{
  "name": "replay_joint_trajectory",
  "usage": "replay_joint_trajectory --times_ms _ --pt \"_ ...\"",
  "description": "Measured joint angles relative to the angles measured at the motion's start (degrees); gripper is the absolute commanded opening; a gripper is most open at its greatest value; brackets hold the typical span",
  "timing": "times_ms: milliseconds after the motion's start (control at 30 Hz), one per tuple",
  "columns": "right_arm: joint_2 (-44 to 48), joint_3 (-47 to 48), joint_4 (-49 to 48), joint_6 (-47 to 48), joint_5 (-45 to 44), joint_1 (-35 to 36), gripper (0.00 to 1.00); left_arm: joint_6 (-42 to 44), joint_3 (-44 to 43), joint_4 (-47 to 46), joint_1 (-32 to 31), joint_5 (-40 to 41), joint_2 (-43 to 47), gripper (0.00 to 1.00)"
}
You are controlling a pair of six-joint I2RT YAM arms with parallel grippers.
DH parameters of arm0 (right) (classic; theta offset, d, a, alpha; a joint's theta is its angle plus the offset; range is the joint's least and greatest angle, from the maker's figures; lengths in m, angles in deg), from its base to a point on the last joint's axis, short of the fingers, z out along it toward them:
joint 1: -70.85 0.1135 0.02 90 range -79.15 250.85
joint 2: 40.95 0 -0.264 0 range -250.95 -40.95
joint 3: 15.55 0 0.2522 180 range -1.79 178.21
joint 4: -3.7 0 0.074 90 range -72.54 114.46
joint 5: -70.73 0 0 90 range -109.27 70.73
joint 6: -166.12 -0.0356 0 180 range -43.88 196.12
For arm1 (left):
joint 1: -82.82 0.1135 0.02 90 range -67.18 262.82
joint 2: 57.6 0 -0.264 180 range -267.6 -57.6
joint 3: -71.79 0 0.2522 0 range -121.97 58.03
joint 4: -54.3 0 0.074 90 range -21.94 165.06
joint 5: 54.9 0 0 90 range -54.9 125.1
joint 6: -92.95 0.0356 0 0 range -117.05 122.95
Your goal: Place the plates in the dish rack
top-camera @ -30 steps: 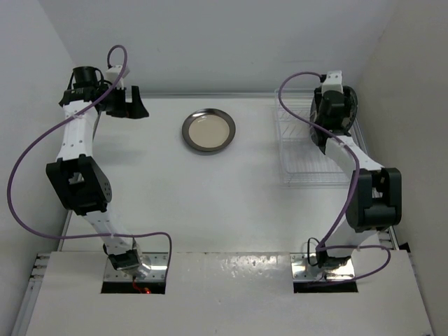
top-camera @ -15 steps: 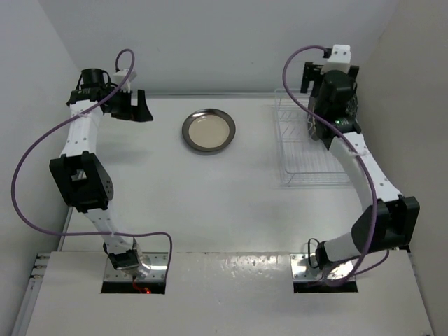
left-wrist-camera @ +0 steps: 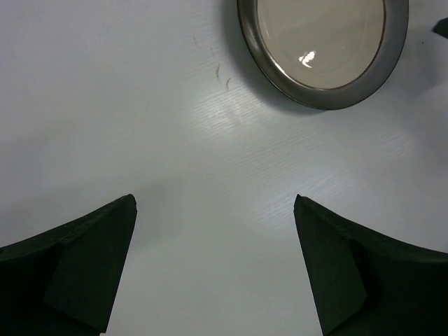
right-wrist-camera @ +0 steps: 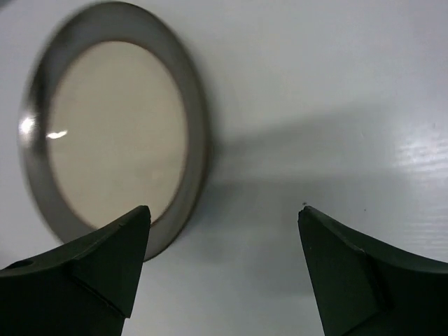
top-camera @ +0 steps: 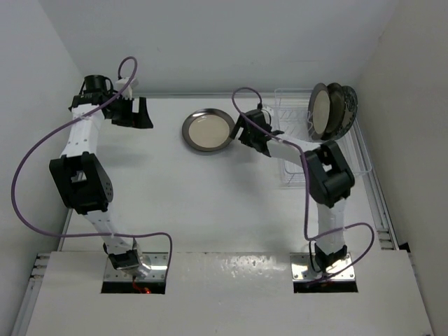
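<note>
The robot's right gripper should next lower and tilt toward the flat plate to close on the plate's rim on the rack side, since that part of the plate's rim is nearest the gripper's open fingers.
One cream plate [top-camera: 208,130] with a dark grey rim lies flat on the table at the back centre; it also shows in the left wrist view as the plate [left-wrist-camera: 322,49] and in the right wrist view as the plate [right-wrist-camera: 115,147]. Other plates [top-camera: 327,110] stand upright in the white wire dish rack [top-camera: 297,169] at the back right. My right gripper [top-camera: 243,131] [right-wrist-camera: 224,208] hangs open just right of the flat plate, with nothing between its fingers. Well to the plate's left, my left gripper [top-camera: 142,113] [left-wrist-camera: 213,199] is open and empty.
White walls close the table in at the back and on both sides. The right arm's purple cable [top-camera: 241,94] loops above the gap between the flat plate and the rack. The rack's front rows of prongs hold nothing.
My right arm has swung left from over the rack down to beside the flat plate, uncovering the upright plates. Its jaws widened. The left gripper drifted slightly right.
</note>
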Motion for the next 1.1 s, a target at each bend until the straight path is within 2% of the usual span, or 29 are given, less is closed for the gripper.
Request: replay_joint_trajectory --times_ms 100,267,500,633,667,700,733,767,900,1100 --pt "-6.75 2.75 2.71 -7.13 0.2 -0.57 0.84 0.39 0.76 0.11 0.0 0.22 0.39 1.0" --pt "-13.14 10.16 2.56 -12.94 2.49 -1.11 0.81 1.01 0.79 0.0 0.04 0.35 0.74 1.0" --pt "-19.87 17.05 -0.44 -20.04 6.38 -1.38 0.65 1.14 0.76 0.0 0.24 0.33 0.74 1.0" --pt "-22.95 20.06 -0.87 -23.43 7.45 -1.53 0.36 1.14 0.76 -0.02 0.63 0.33 0.74 1.0" --pt "-23.69 20.61 -0.9 -24.17 7.96 -1.75 0.19 1.14 0.76 -0.02 0.74 0.31 0.74 1.0" --pt "-24.41 20.94 -1.2 -24.72 8.5 -1.97 0.09 1.14 0.76 -0.04 0.83 0.31 0.74 1.0" --pt "-25.22 21.05 -2.4 -25.7 10.05 -2.27 0.03 1.14 0.76 -0.04 0.83 0.33 0.74 1.0" --pt "-25.79 21.05 -4.46 -26.36 11.72 -2.6 0.0 1.14 0.76 0.0 0.96 0.37 0.74 1.0" --pt "-26.03 20.02 -10.32 -26.82 13.57 -2.89 0.0 1.11 0.76 -0.04 1.22 0.39 0.74 1.0" --pt "-22.62 17.59 -11.06 -20.44 16.37 -4.33 0.0 1.14 0.74 -0.04 1.31 0.35 0.74 1.0"
